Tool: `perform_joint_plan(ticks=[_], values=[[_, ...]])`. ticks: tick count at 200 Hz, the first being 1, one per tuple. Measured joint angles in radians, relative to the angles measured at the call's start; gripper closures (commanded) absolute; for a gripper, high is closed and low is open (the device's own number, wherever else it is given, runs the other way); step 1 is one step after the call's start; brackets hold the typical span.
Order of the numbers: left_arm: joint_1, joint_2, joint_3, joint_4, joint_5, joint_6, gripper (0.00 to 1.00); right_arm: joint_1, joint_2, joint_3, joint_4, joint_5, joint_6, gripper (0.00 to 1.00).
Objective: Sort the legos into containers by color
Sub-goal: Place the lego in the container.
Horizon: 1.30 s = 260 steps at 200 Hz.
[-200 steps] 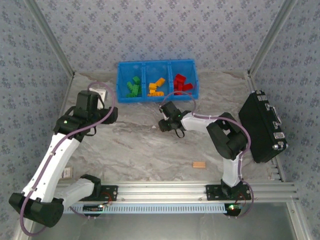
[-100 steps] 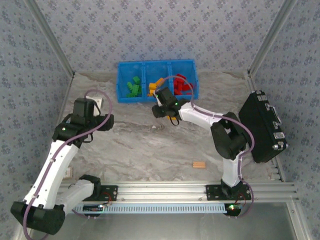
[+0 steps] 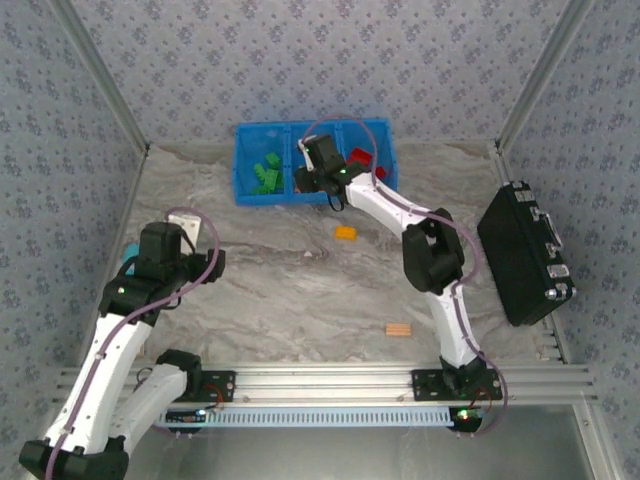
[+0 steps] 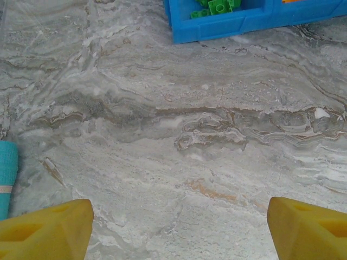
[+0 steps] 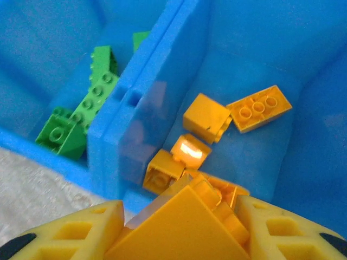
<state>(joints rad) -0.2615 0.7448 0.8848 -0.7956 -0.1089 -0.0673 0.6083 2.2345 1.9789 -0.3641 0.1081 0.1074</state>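
Observation:
My right gripper will next move away from the bin's divider and over the bare bottom of the bin beside the orange bricks, to release its orange-yellow brick there, as their colors match.
The blue bin [image 3: 390, 172] stands at the back of the table, with green legos [image 3: 266, 176] in its left compartment and red ones [image 3: 363, 161] in its right. My right gripper [image 3: 318, 172] hangs over the middle compartment, shut on an orange-yellow brick [image 5: 187, 230]. Below it lie several orange bricks [image 5: 259, 108], and green bricks [image 5: 81, 116] lie beyond the divider wall [image 5: 146, 108]. One orange brick [image 3: 346, 233] rests on the table in front of the bin. My left gripper [image 4: 179, 233] is open over bare table, its yellow fingertips [image 4: 46, 230] wide apart.
A black hard case [image 3: 525, 250] lies at the right. A tan wooden block [image 3: 399, 330] sits near the front. A teal object [image 4: 6, 176] lies by the left wall. The bin's corner [image 4: 238, 21] shows far ahead in the left wrist view.
My right gripper has carried the orange-yellow brick from mid-table up over the bin's middle compartment, uncovering the orange brick on the table. My left arm has drawn back toward the near left.

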Motion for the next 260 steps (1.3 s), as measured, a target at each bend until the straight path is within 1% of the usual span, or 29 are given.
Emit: perform_joint_plan(ticks=[40,61,72,91,149,169,184,197,218,236,260], values=[[0.0,-0.014,-0.015,0.014,-0.004,0.008,0.15,-0.021,0.117,0.124,-0.027,0.012,0.032,0.53],[0.0,-0.024,-0.022,0.014,-0.01,0.016,0.15,-0.027,0.166,0.168,-0.038,0.014,0.043,0.49],[-0.001,-0.028,-0.025,0.014,-0.012,0.018,0.14,-0.03,0.178,0.173,-0.045,0.016,0.047,0.45],[-0.005,-0.031,-0.027,0.018,-0.012,0.021,0.14,-0.033,0.19,0.174,-0.059,0.017,0.055,0.35],[-0.019,-0.03,-0.031,0.041,-0.019,0.026,0.14,-0.034,0.186,0.164,-0.061,0.019,0.047,0.28],[-0.03,-0.03,-0.031,0.045,-0.019,0.03,0.14,-0.029,0.135,0.079,-0.036,0.005,0.013,0.26],[-0.036,-0.03,-0.031,0.045,-0.02,0.034,0.14,-0.028,0.065,-0.024,-0.012,-0.03,-0.031,0.26],[-0.04,-0.031,-0.031,0.045,-0.02,0.034,0.14,-0.03,-0.01,-0.122,0.004,-0.079,-0.085,0.26],[-0.041,-0.039,-0.031,0.044,-0.019,0.034,0.14,-0.046,-0.149,-0.266,0.013,-0.193,-0.209,0.26],[-0.042,-0.049,-0.031,0.044,-0.018,0.034,0.14,-0.073,-0.24,-0.312,-0.027,-0.281,-0.316,0.24],[-0.042,-0.051,-0.031,0.044,-0.014,0.033,0.14,-0.111,-0.338,-0.364,-0.076,-0.362,-0.469,0.23]])
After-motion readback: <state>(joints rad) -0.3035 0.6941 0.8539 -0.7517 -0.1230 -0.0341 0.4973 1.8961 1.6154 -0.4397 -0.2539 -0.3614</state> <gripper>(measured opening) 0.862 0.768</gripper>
